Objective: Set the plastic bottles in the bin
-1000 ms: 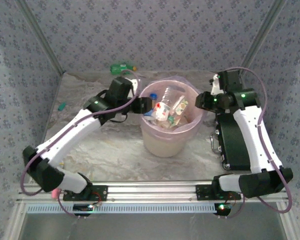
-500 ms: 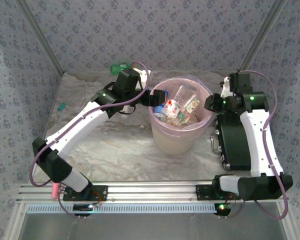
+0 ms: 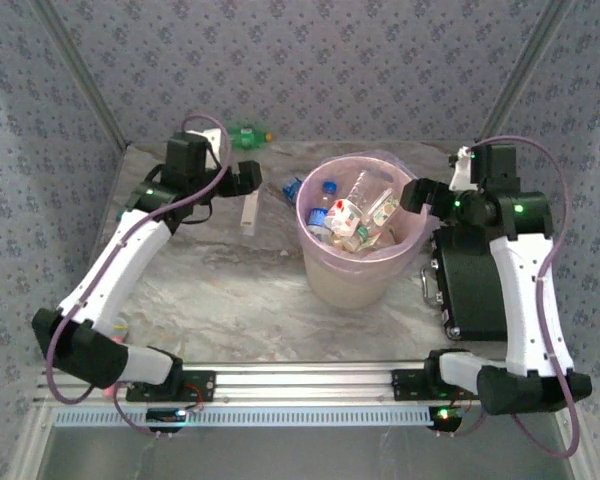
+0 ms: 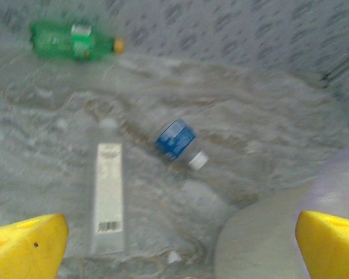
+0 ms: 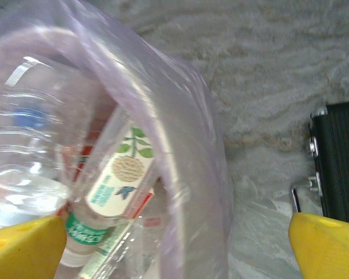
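Note:
Bare cloth lies along both sides of the clear bottle below. My left gripper should lower to it next, with open fingers on either side of its white label [image 3: 250, 210] [image 4: 107, 192], and close them.
The bin [image 3: 350, 285], a beige bucket with a pink-purple liner, stands mid-table with several plastic bottles [image 3: 355, 220] inside. Three bottles lie on the table to its left. One is clear with a white label [image 3: 250, 210] [image 4: 107, 192], one has a blue label [image 3: 292, 187] [image 4: 177, 141], and one is green [image 3: 248, 133] [image 4: 72, 40] by the back wall. My left gripper [image 3: 246, 178] [image 4: 177, 250] hangs open above the clear bottle, empty. My right gripper [image 3: 412, 195] [image 5: 174, 250] is open over the bin's right rim [image 5: 186, 174], and a leaf-labelled bottle [image 5: 125, 168] lies just inside.
A black case [image 3: 470, 280] [image 5: 337, 157] lies on the table right of the bin, under my right arm. Patterned walls close in the back and both sides. A marbled cloth [image 3: 230, 300] covers the table.
My left arm has swung back left from the bin's rim to above the loose bottles, with its jaws opened. The right gripper has opened at the rim. The bin slid slightly right.

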Robot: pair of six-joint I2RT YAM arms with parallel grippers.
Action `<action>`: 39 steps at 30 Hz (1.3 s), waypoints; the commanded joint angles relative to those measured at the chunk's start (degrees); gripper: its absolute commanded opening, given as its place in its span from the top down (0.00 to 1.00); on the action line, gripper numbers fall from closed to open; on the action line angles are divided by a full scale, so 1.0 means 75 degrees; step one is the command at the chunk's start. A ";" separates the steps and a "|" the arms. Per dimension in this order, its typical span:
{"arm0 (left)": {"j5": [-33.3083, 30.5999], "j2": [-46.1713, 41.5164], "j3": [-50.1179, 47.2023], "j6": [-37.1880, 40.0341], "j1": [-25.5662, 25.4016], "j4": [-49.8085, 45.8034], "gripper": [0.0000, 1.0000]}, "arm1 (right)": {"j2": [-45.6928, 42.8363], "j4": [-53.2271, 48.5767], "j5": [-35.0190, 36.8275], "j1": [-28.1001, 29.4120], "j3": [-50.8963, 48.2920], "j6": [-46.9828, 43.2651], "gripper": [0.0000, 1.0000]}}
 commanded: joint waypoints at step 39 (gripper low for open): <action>-0.1004 0.2488 0.0721 0.1057 0.0103 -0.0629 0.56 | -0.0881 0.0011 -0.0376 -0.0057 0.0538 0.0319 0.01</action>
